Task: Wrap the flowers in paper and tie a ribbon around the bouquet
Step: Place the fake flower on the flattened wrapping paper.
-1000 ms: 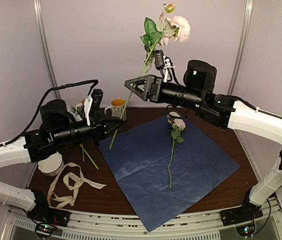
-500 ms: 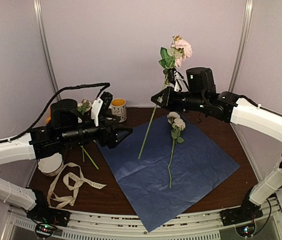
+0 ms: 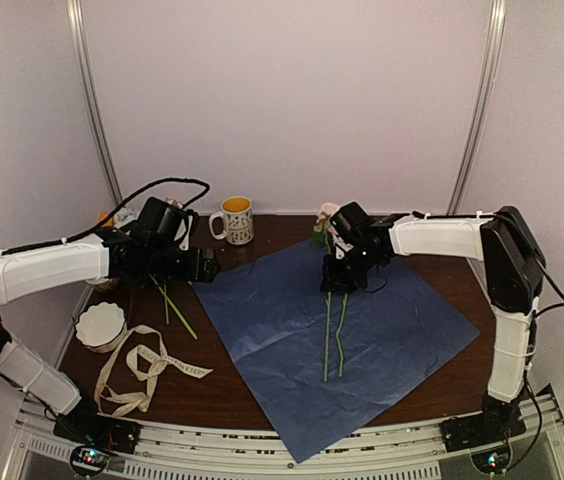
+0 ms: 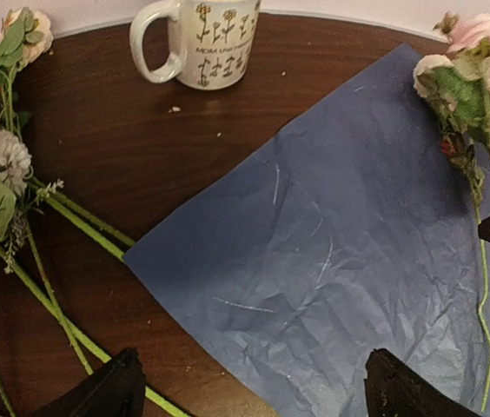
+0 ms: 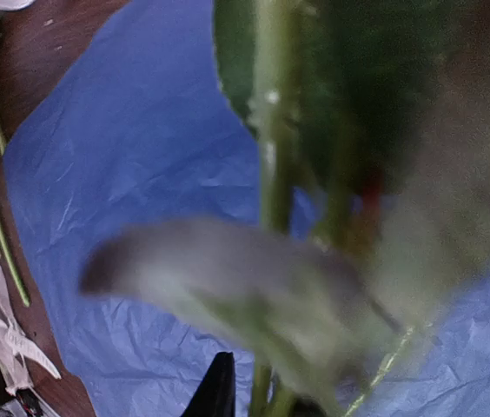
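Note:
The flowers' thin dark stems lie bunched close together below the robot's left gripper, on the left in the wrist view, so it needs to go down that way onto them next.
The blue paper (image 3: 382, 340) lies flat on the brown table, with no bouquet in view. Two flowers lie side by side on it, stems (image 3: 334, 340) toward the front and blooms (image 4: 475, 78) toward the back. My right gripper (image 3: 338, 274) is low over their bloom end. In the right wrist view one green stem (image 5: 267, 174) runs between its narrow-set jaws (image 5: 262, 404), blurred by leaves. My left gripper (image 3: 207, 268) hangs open and empty over the paper's left corner (image 4: 249, 395). More flowers (image 4: 2, 174) lie left of the paper. The ribbon (image 3: 142, 365) curls at front left.
A patterned mug (image 3: 234, 218) stands at the back behind the paper's corner. A white scalloped bowl (image 3: 100, 325) sits at the left edge, just above the ribbon. Loose green stems (image 3: 174, 308) lie between bowl and paper.
My right arm has swung the pink flower down from upright in the air onto the paper beside the first. My left gripper let go of its stem, opened wide and drew back left.

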Robot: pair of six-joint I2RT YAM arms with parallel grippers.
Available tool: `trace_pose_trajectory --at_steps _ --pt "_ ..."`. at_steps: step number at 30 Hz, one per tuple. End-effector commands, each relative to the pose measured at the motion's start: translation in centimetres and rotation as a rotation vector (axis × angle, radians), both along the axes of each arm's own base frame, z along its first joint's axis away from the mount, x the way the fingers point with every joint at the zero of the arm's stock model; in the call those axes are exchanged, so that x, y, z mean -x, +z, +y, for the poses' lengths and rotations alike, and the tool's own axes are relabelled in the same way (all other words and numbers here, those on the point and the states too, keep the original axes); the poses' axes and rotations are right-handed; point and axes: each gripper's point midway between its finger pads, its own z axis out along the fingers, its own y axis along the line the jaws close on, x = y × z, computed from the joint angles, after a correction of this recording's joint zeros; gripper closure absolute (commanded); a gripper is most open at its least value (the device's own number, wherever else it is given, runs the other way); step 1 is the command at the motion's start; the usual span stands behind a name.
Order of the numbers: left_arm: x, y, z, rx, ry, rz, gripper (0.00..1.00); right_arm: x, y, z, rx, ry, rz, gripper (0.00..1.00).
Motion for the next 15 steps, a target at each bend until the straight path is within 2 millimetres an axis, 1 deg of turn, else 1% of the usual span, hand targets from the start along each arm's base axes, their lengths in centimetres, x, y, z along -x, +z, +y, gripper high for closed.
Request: trace_pose_trajectory --at_steps 1,2,4,7,9,10,11,13,15 --pt "0.2 -0.1 1.6 -0.006 0.072 0.003 0.09 -1.7 0.3 -1.5 0.093 -0.057 -0.032 0.74" --pt "0.0 -0.3 2.1 -0.011 0.086 0.011 0.09 -1.8 0.3 -1.9 0.114 -0.069 -0.040 0.71" --pt "-0.5 -0.5 3.9 -0.013 0.138 0.030 0.09 -1.9 1.0 -2.9 0.152 -0.094 -0.070 0.64" --pt "-1.5 -0.9 7.5 -0.035 0.249 0.030 0.09 -1.7 3.0 -4.3 0.190 -0.120 -0.120 0.55" --pt "-2.1 -2.1 10.4 -0.051 0.337 0.064 0.09 -1.3 4.8 -5.0 0.200 -0.129 -0.166 0.53" --pt "-2.3 -3.1 11.7 -0.062 0.376 0.095 0.09 -1.0 5.5 -5.1 0.199 -0.124 -0.183 0.53" --pt "-2.5 -3.7 12.9 -0.065 0.414 0.113 0.09 -0.8 6.2 -5.1 0.194 -0.121 -0.199 0.53" --pt "-2.9 -5.4 14.6 -0.073 0.472 0.149 0.10 0.0 7.1 -4.8 0.177 -0.101 -0.221 0.53" --pt "-3.4 -6.6 15.9 -0.069 0.517 0.170 0.14 0.6 7.4 -4.5 0.171 -0.081 -0.229 0.53"
